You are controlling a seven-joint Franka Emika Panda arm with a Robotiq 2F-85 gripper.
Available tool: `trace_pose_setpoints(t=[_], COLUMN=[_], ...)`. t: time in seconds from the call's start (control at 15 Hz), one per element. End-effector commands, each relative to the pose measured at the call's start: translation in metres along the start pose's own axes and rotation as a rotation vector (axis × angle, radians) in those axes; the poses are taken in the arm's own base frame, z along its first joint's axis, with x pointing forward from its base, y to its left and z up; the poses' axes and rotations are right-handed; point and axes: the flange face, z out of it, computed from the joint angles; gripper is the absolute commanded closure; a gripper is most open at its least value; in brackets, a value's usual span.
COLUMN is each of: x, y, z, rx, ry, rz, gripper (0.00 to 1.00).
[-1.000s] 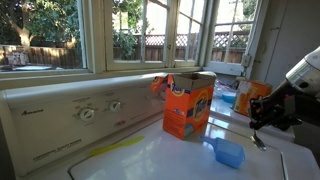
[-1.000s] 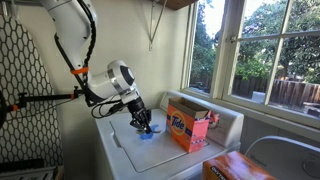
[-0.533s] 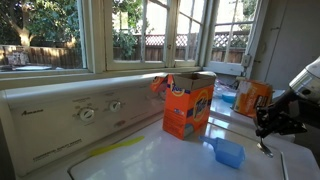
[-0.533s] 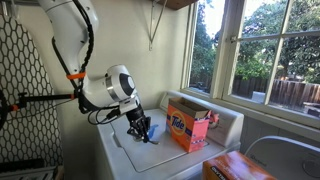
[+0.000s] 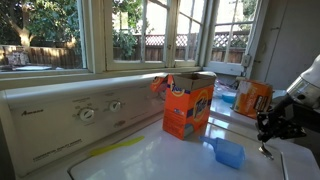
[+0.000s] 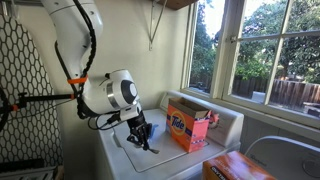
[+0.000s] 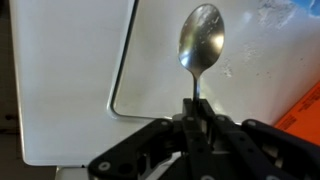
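Observation:
I will next lower the spoon onto the washer top [image 5: 261, 153], slightly toward the blue cup [image 5: 229, 152], and then my gripper will let go of the spoon's handle.
My gripper [image 7: 197, 110] is shut on the handle of a metal spoon [image 7: 201, 38], whose bowl points away from the wrist over the white washer top [image 7: 70, 80]. In an exterior view the gripper [image 5: 272, 128] hangs to the right of a small blue cup [image 5: 229, 152], with the spoon [image 5: 263, 148] pointing down just above the washer top [image 5: 160, 160]. In an exterior view the gripper [image 6: 140, 135] sits low over the washer lid, left of the orange detergent box [image 6: 190, 127]; the blue cup is partly hidden there.
The open orange detergent box [image 5: 188, 104] stands mid-washer before the windows. A second orange box [image 5: 252, 97] stands further back. The control panel with knobs [image 5: 88, 113] runs along the back, with a yellow strip [image 5: 110, 148] below it. The lid seam [image 7: 120, 100] shows beneath the spoon.
The gripper has moved away from the blue cup toward the washer's edge and dropped slightly, keeping hold of the spoon. Box and cup have not moved.

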Motion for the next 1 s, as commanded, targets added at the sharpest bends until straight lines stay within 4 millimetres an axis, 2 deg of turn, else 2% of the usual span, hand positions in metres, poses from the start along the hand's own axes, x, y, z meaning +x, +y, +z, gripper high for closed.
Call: trace_pose_setpoints(t=[0.0, 0.93], x=[-0.002, -0.010], y=[0.003, -0.005], z=[0.009, 0.031], rx=[0.004, 0.009], ry=[-0.029, -0.088], rz=[0.012, 0.055], gripper=[0.98, 0.98])
